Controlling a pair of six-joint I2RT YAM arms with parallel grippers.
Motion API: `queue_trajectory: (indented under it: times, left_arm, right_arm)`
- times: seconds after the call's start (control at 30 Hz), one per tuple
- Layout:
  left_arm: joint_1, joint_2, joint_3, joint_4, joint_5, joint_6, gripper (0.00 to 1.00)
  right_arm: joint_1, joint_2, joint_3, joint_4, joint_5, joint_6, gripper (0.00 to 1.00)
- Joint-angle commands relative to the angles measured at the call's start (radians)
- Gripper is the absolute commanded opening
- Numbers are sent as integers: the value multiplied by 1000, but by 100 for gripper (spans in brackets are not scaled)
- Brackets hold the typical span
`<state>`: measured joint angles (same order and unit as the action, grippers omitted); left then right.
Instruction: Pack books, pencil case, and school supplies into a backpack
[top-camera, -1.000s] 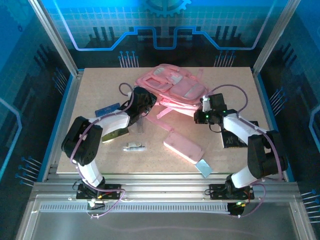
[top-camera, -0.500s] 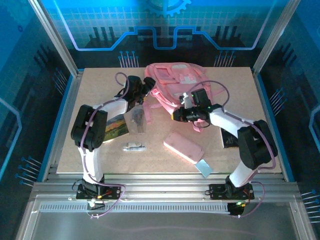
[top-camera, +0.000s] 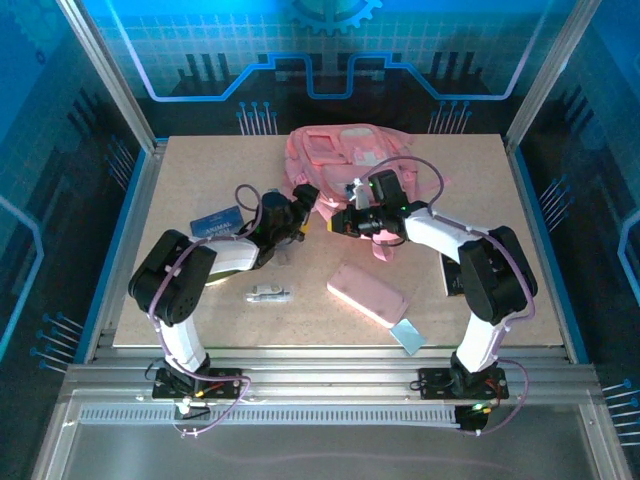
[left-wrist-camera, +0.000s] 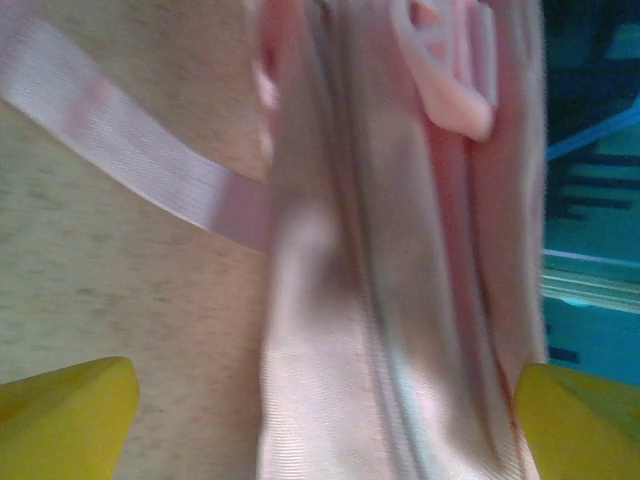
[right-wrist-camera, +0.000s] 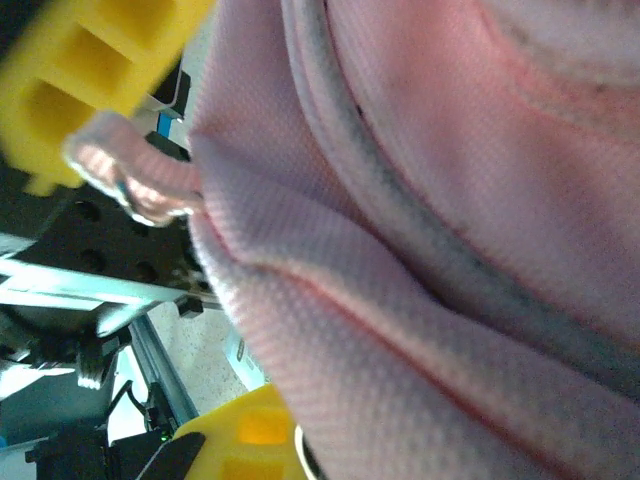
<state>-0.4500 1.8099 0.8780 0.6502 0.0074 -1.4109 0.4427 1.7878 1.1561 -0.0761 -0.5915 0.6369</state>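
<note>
Next, my right gripper will come away from the backpack with its fingers shut and empty, and then I will open it and bring it to the zipper pull.
The pink backpack (top-camera: 345, 160) lies bunched at the back middle of the table. My left gripper (top-camera: 305, 200) is open at its front left edge, and in the left wrist view its yellow fingertips (left-wrist-camera: 60, 415) straddle the backpack (left-wrist-camera: 400, 300) fabric and zipper seam without pinching. My right gripper (top-camera: 338, 222) is shut on a fold of the backpack (right-wrist-camera: 430, 200) at the front edge. The pink pencil case (top-camera: 367, 295) lies flat in front. A pen-like stick (top-camera: 268, 294) and a pale blue rectangle (top-camera: 408, 333) lie near the front. A blue book (top-camera: 215, 223) sits at the left.
A dark book (top-camera: 452, 282) lies half hidden under my right arm. A loose pink strap (top-camera: 383, 248) trails from the backpack toward the pencil case. Metal frame posts and rails surround the table (top-camera: 180, 320). My two grippers are close together.
My left gripper has opened and dropped to the backpack's front left edge. My right gripper has pulled the fabric leftward. The backpack has bunched up toward the back.
</note>
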Motion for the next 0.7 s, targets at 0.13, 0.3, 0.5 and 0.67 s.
queue_trajectory:
  times: [0.13,0.3,0.5,0.67]
  left_arm:
    - [-74,141,109,160,8,-56,80]
    - [-71,190,129,212,5,-46,0]
    - [-13,156,157,102,19,63,0]
    - [51,151,188,42,111,113,0]
  right_arm:
    - [31,-62,-74,107,-42,29,0]
    - [30,-91,-99,72,-38,20,0]
    - [-20,-160,-127,-178,65,-90,0]
    - [-155,-203,-155,-390,152,-201,0]
